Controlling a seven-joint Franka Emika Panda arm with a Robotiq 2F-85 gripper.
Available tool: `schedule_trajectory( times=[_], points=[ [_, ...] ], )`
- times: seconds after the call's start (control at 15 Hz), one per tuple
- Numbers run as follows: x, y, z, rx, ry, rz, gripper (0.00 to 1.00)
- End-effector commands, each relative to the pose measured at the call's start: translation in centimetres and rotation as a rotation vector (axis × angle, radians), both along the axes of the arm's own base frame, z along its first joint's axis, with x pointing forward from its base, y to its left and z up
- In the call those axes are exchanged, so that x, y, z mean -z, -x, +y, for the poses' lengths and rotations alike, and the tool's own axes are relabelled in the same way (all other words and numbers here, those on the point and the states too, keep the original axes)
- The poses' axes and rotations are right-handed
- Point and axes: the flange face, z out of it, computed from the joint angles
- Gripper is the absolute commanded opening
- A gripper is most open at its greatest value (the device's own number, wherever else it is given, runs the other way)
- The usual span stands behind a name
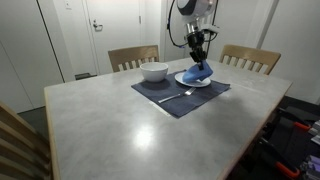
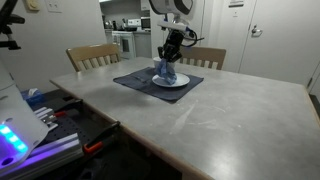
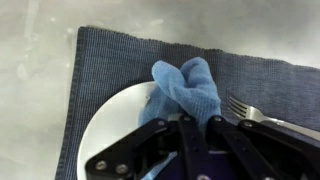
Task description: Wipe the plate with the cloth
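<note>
The bare placemat between bowl and fork is past the plate's rim from the gripper, so next the robot should lift the gripper, cross over and lower the cloth there to let it go.
A flat white plate (image 1: 192,81) (image 2: 172,83) (image 3: 112,125) rests on the dark navy placemat (image 1: 180,94) (image 2: 150,79) (image 3: 110,55). The bright-blue cloth (image 1: 197,72) (image 2: 166,73) (image 3: 185,88) hangs bunched from my gripper (image 1: 199,62) (image 2: 170,58) (image 3: 195,128), its lower folds touching the plate. The black fingers are shut on the cloth's top, directly above the plate. In the wrist view the cloth drapes over the plate's right side.
A deeper white bowl (image 1: 154,72) stands on the placemat beside the plate. A fork (image 1: 172,97) (image 3: 255,112) lies on the mat near the plate. Wooden chairs (image 1: 133,57) (image 1: 250,59) (image 2: 92,56) stand around the grey table (image 1: 120,125).
</note>
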Motion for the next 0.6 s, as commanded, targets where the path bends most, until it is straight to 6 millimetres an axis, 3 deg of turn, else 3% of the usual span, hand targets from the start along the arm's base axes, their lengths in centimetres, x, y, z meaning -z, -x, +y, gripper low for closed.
schedule_trajectory(
  times=[0.0, 0.27, 0.53],
  points=[
    [-4.1, 0.2, 2.7, -0.092, -0.018, -0.071, 0.02],
    [-6.2, -1.1, 7.6, -0.160, -0.020, -0.178, 0.02],
    [-5.4, -2.4, 12.3, -0.206, -0.037, -0.269, 0.02]
  ],
)
